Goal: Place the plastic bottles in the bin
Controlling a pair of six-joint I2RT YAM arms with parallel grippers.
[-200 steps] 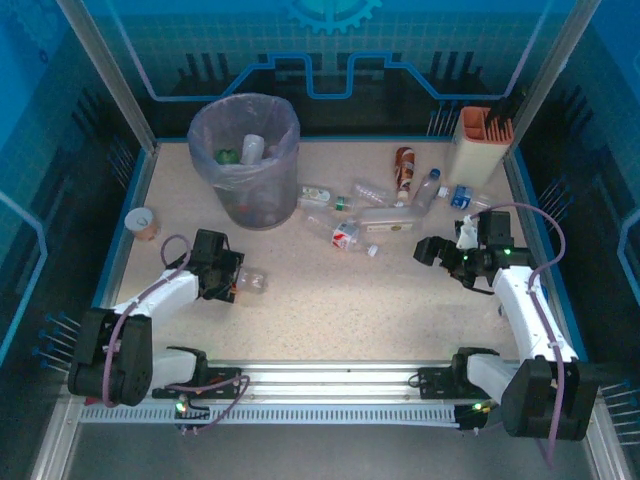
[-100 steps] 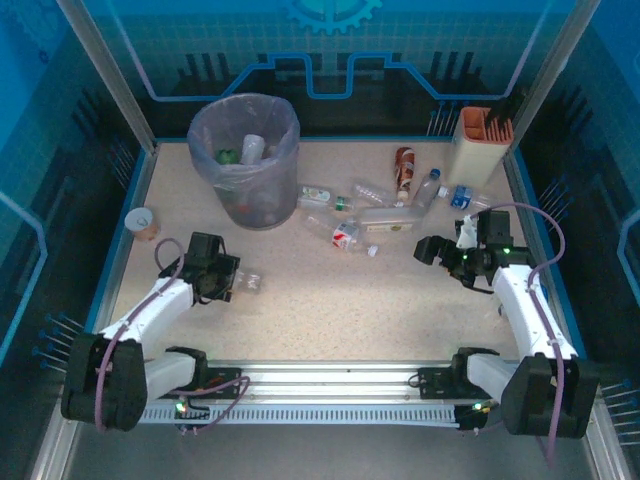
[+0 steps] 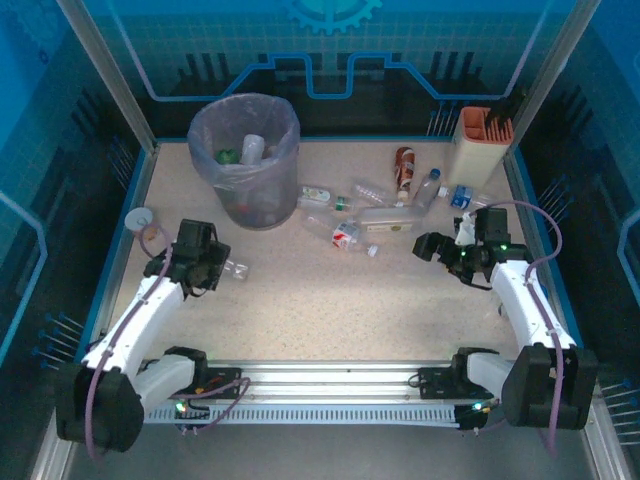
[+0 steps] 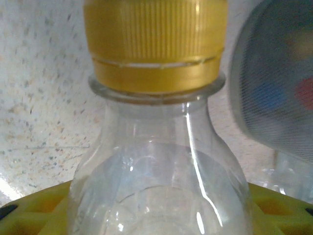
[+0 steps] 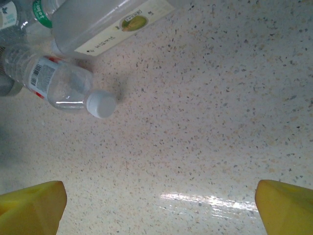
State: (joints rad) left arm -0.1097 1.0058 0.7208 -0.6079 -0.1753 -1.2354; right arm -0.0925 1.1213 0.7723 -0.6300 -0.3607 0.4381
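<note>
Next, my left gripper lifts the gold-capped bottle over the bin's rim, lowers it inside and releases it, since the lined bin's opening [image 3: 245,138] lies outward and above the gripper.
My left gripper [image 3: 212,266] is shut on a clear plastic bottle [image 3: 232,270] with a gold cap [image 4: 154,46], held at the table's left, in front of the bin [image 3: 245,150]. In the left wrist view the bottle's shoulder [image 4: 161,166] sits between the yellow fingers [image 4: 36,208], and the bin's grey wall [image 4: 276,88] is at the right. The lined bin holds a few bottles. Several more bottles [image 3: 370,212] lie in a cluster right of the bin. My right gripper [image 3: 440,250] stands open over bare table just right of a white-capped bottle [image 5: 61,88].
A paper cup [image 3: 140,220] stands by the left wall, close behind my left arm. A cream-and-orange holder [image 3: 480,145] is in the back right corner, with a reddish-brown bottle [image 3: 404,166] to its left. A long clear bottle [image 5: 107,24] lies beyond the white-capped one.
My left gripper has closed on the gold-capped bottle and lifted it off the table. The right arm has barely moved.
</note>
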